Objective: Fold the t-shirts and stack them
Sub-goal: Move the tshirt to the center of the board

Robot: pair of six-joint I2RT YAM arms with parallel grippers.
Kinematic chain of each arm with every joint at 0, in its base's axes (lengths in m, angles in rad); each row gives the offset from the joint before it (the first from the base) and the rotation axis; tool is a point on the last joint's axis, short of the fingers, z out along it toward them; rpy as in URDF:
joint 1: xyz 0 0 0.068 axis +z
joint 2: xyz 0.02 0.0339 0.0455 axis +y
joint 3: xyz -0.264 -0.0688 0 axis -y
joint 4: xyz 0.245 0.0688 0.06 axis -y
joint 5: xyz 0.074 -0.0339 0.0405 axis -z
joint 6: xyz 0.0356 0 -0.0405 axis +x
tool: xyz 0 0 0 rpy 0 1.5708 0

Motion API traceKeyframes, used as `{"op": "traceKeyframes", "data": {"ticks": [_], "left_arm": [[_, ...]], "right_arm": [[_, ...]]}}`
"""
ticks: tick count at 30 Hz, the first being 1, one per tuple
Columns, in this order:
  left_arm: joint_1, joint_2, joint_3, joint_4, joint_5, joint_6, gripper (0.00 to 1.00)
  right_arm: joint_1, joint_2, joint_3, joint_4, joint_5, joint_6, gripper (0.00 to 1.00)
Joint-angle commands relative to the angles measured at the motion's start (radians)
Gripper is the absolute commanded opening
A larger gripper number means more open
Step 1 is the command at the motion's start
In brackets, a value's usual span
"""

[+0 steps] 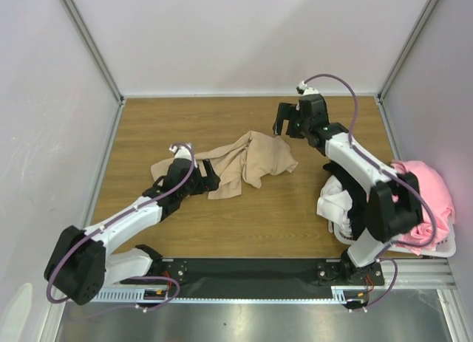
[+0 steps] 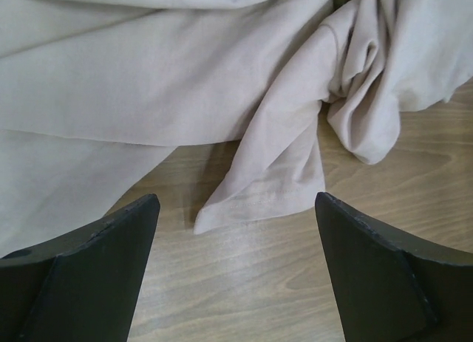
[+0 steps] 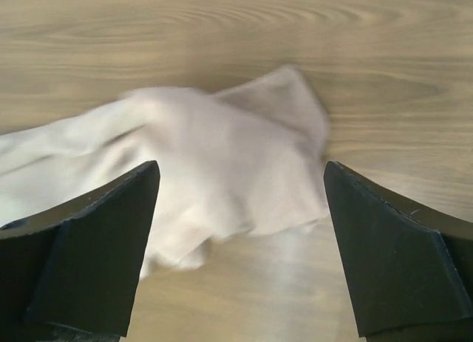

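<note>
The left gripper goes down next onto the pointed near corner of the t-shirt's loose flap [image 1: 211, 196] [image 2: 205, 222], since that corner lies on bare wood in line with the open fingers.
A light tan t-shirt [image 1: 247, 163] lies crumpled on the middle of the wooden table. My left gripper [image 1: 209, 176] sits low at its left side and is open. In the left wrist view a loose flap of the tan t-shirt [image 2: 266, 179] lies just ahead of the left gripper [image 2: 236, 199], with bare wood between the fingers. My right gripper [image 1: 284, 126] hovers above the shirt's far right corner, open and holding nothing. The right wrist view shows the right gripper [image 3: 240, 166] over the blurred tan t-shirt [image 3: 222, 165]. Pink [image 1: 429, 190], white [image 1: 334, 199] and black [image 1: 356, 213] t-shirts are piled at the right.
A white plastic basket [image 1: 448, 246] stands at the right edge behind the right arm, holding the pile of shirts. White walls and metal posts close in the table on the left, back and right. Bare wood [image 1: 281, 224] lies in front of the tan shirt.
</note>
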Motion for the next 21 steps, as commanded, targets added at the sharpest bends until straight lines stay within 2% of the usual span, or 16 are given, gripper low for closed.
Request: {"op": "traceKeyframes", "data": {"ticks": [1,3,12,15,16,18,21], "left_arm": [[-0.021,0.038,-0.024,0.111,-0.018,0.008,0.92],[-0.030,0.077,-0.026,0.121,-0.018,0.006,0.88],[-0.095,0.164,-0.055,0.176,-0.064,-0.006,0.84],[-0.098,0.216,-0.032,0.159,-0.097,0.002,0.74],[-0.098,0.227,-0.025,0.159,-0.101,0.008,0.64],[-0.098,0.253,-0.014,0.159,-0.104,0.008,0.56],[-0.099,0.265,-0.001,0.168,-0.102,0.000,0.36]], "right_arm": [[0.053,-0.184,0.028,-0.037,0.001,-0.033,0.99],[0.058,-0.253,-0.005,-0.041,-0.005,-0.020,1.00],[0.057,-0.397,-0.111,-0.110,0.044,0.010,1.00],[0.054,-0.422,-0.107,-0.144,0.053,0.013,1.00],[0.054,-0.429,-0.108,-0.149,0.058,0.016,1.00],[0.054,-0.443,-0.120,-0.146,0.061,0.025,1.00],[0.046,-0.459,-0.130,-0.149,0.078,0.033,1.00]]}}
